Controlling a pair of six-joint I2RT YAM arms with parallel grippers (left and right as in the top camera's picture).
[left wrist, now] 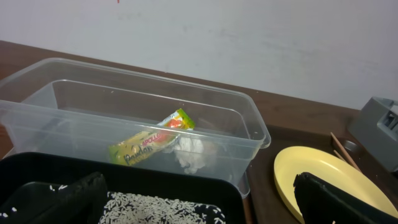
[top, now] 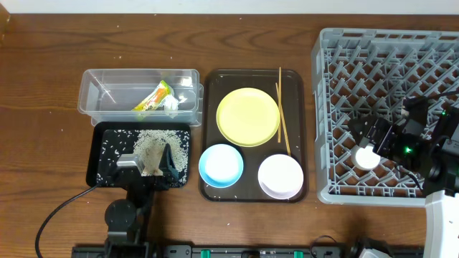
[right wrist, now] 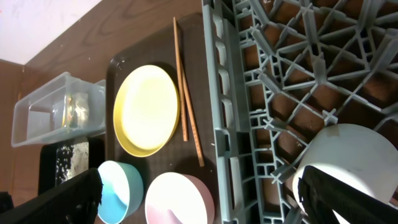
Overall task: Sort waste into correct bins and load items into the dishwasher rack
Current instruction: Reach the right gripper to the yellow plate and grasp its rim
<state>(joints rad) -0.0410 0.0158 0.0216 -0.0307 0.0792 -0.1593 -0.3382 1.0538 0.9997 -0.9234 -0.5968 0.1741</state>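
Note:
Next, my right gripper moves off the rack (top: 387, 50) and down onto the plate's rim by the chopsticks, since the plate lies to its left in the overhead view.
The clear tub (top: 107, 92) (left wrist: 56, 118) holds the green-orange-yellow wrapper (top: 153, 99) (left wrist: 149, 143) and the crumpled tissue (top: 174, 102) (left wrist: 189, 154). Rice grains (top: 147, 143) (left wrist: 161, 208) lie heaped and scattered in the black tray (top: 100, 168) (left wrist: 186, 180). My left gripper (top: 149, 166) (left wrist: 199, 208) hovers open over that rice, holding nothing. The yellow-green plate (top: 248, 116) (right wrist: 146, 109), chopsticks (top: 282, 107) (right wrist: 185, 112), blue bowl (top: 221, 165) (right wrist: 118, 186) and white-pinkish bowl (top: 280, 176) (right wrist: 180, 199) rest on the brown tray. My right gripper (top: 369, 143) (right wrist: 202, 199) stands open over the grey rack (top: 387, 50) (right wrist: 273, 74). The white cup (top: 366, 157) (right wrist: 348, 152) sits in the rack by one finger.
The dark brown serving tray (top: 211, 136) (right wrist: 112, 68) lies between the black tray and the rack. A cable (top: 61, 208) runs across the wood table at front left. The right arm's body (top: 437, 154) overhangs the rack's right side.

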